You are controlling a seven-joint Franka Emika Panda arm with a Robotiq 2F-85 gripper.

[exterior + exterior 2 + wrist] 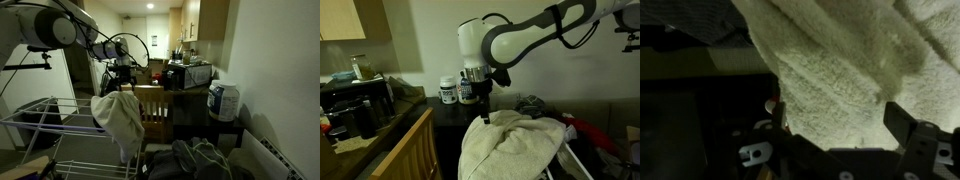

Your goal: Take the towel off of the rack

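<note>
My gripper needs to tilt and swing its fingers away from the chair and onto the towel's top fold (pixel 118 97) (pixel 850 88), because one finger is at the towel's edge.
A cream terry towel (pixel 120 122) hangs draped over the end of a metal drying rack (pixel 40 115). In an exterior view it is a big heap (pixel 515 145) on the rack, and it fills the wrist view (pixel 840 70). My gripper (pixel 122 84) points down right above the top of the towel, in both exterior views (pixel 483 108). In the wrist view its two fingers (pixel 840 125) stand wide apart with towel cloth between and below them. The gripper is open and holds nothing.
A wooden chair (pixel 155 105) stands right behind the towel. Behind it a kitchen counter carries a microwave (pixel 190 73). Clothes (pixel 200 160) lie beside the towel. White containers (pixel 448 90) sit on a dark cabinet near the arm.
</note>
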